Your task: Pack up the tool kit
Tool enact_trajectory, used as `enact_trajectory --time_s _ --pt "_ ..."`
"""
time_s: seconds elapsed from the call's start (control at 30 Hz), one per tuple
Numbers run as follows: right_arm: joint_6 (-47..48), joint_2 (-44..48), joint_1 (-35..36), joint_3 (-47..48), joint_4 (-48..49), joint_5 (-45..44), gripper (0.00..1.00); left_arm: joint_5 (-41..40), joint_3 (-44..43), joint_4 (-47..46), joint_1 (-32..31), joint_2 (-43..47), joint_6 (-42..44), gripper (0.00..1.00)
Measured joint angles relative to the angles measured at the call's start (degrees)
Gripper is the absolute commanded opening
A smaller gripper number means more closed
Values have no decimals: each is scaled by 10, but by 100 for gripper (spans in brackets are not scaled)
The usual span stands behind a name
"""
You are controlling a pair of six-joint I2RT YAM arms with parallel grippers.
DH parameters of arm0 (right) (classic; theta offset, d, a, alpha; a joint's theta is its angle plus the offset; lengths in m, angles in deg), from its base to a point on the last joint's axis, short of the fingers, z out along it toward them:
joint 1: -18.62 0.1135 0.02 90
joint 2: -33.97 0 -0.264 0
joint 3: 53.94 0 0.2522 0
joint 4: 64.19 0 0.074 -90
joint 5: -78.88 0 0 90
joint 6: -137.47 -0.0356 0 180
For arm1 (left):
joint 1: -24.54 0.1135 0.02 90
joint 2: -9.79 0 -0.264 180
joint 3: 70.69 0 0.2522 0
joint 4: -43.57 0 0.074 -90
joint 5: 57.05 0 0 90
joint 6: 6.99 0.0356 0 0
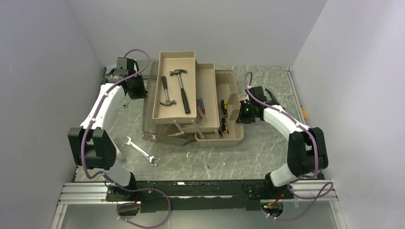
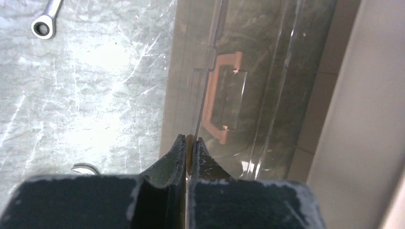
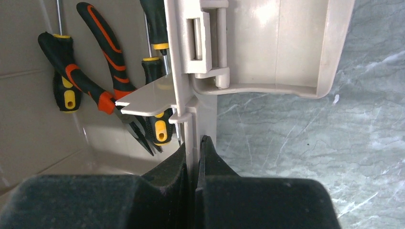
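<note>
The smoky lid (image 2: 272, 71) is still low next to the top tray, so my left gripper should lift the lid's edge toward the hammers next and then open.
The tan toolbox (image 1: 229, 139) stands open with its trays folded out. Two hammers (image 1: 180, 88) lie in the top tray (image 1: 177, 56), and screwdrivers (image 1: 200, 106) lie in the middle one. Orange-black pliers (image 3: 93, 88) and screwdrivers (image 3: 160, 121) rest in the base. My left gripper (image 2: 190, 143) (image 1: 138, 88) is shut on the edge of the smoky lid (image 2: 272, 71), and the pink handle (image 2: 220, 98) shows through it. My right gripper (image 3: 195, 145) (image 1: 238, 112) is shut on the toolbox's right wall (image 3: 191, 121).
A steel wrench (image 1: 140, 150) lies on the marble table in front of the toolbox, left of centre. A smaller ring wrench (image 1: 126, 102) (image 2: 44, 25) lies beside the left arm. White walls close in both sides and the back.
</note>
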Motion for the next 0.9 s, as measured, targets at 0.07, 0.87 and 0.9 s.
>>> enact_trajectory --time_s 0.07,0.87,0.9 --pt "-2 0 2 0 0 3 0 -19 -19 11 -14 0 1 0" --pt "-25 0 40 0 -3 -31 0 -85 -180 65 -116 26 5 46" --pt "-25 0 40 0 -3 -31 0 -86 -179 67 -103 33 6 53"
